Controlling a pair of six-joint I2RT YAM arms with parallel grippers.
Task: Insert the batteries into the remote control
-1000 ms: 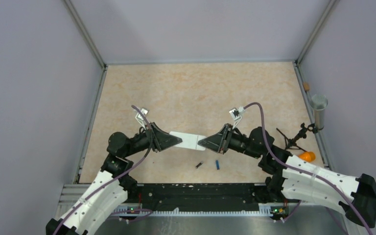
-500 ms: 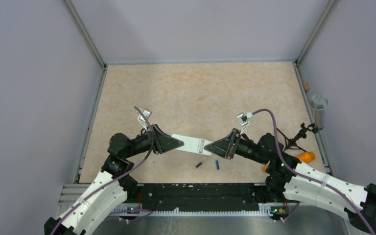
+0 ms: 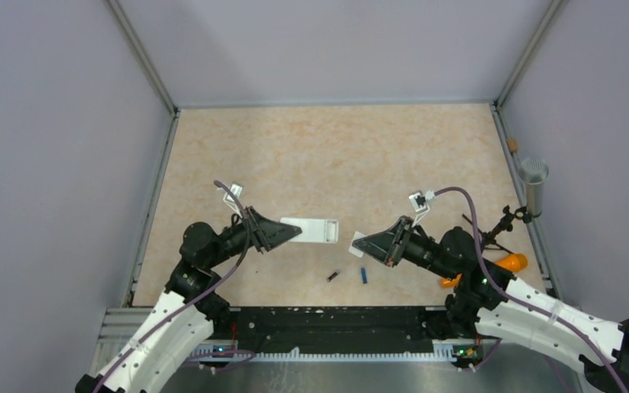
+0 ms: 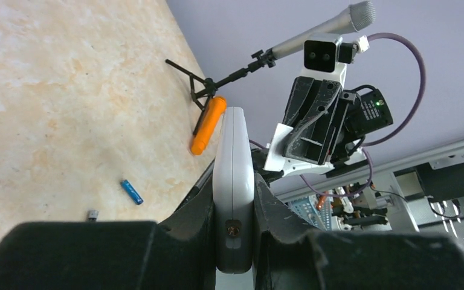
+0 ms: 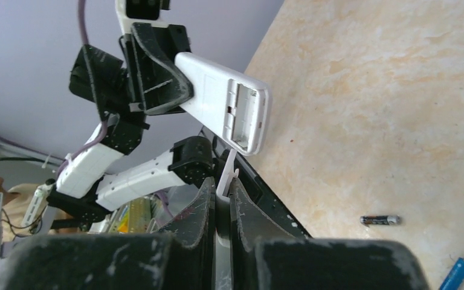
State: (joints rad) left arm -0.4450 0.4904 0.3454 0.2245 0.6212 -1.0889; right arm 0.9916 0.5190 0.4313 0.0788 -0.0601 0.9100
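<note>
My right gripper is still high up and not yet outward of both batteries, so next it will move outward, tip downward and move down to let go of the cover plate point(image 5: 227, 174) clear of them.
The white remote control point(image 3: 313, 230) is held off the table, with my left gripper point(image 3: 291, 233) shut on its left end. In the left wrist view the remote control point(image 4: 234, 163) stands edge-on between the jaws. The right wrist view shows the remote control point(image 5: 223, 99) with its battery bay open and empty. My right gripper point(image 3: 364, 244) is shut on a thin white cover plate point(image 5: 227, 174), a short gap to the right of the remote. The dark battery point(image 3: 333, 276) and the blue battery point(image 3: 363, 275) lie on the table below that gap.
An orange tapered object point(image 3: 513, 262) and a small black tripod point(image 3: 491, 233) lie by the right wall, beside an upright metal tube point(image 3: 533, 184). A black rail point(image 3: 328, 323) runs along the near table edge.
My right gripper has drawn back to the right with the thin cover plate, which has come off the remote. My left gripper has shifted the remote slightly left.
</note>
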